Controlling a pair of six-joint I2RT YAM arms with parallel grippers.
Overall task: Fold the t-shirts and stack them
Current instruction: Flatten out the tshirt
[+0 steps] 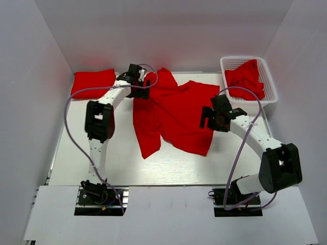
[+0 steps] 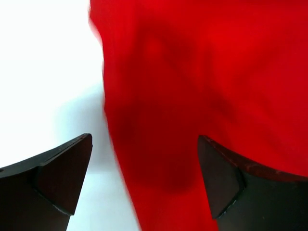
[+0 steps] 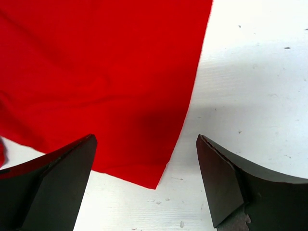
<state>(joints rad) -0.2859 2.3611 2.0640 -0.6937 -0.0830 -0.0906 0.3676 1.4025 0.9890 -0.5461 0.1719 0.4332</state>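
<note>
I will next bring my left gripper's open fingers back around the tip of the shirt's narrow flap (image 1: 145,154), because the tip sticks out onto bare tabletop.
A loose red t-shirt (image 1: 173,109) lies crumpled in the middle of the white table. My left gripper (image 1: 147,84) is open at the shirt's back left part. In the left wrist view the gripper (image 2: 144,140) has its jaws spread, with the red cloth (image 2: 202,86) below and between them and nothing held. My right gripper (image 1: 207,118) is open at the shirt's right edge. In the right wrist view the gripper (image 3: 144,139) hangs over a corner of the cloth (image 3: 106,82), holding nothing. A folded red t-shirt (image 1: 93,82) lies at the back left.
A white mesh basket (image 1: 270,76) stands at the back right with more red t-shirts (image 1: 246,77) bunched inside. White walls close in the table (image 1: 122,153) at the back and sides. Purple cables loop along both arms.
</note>
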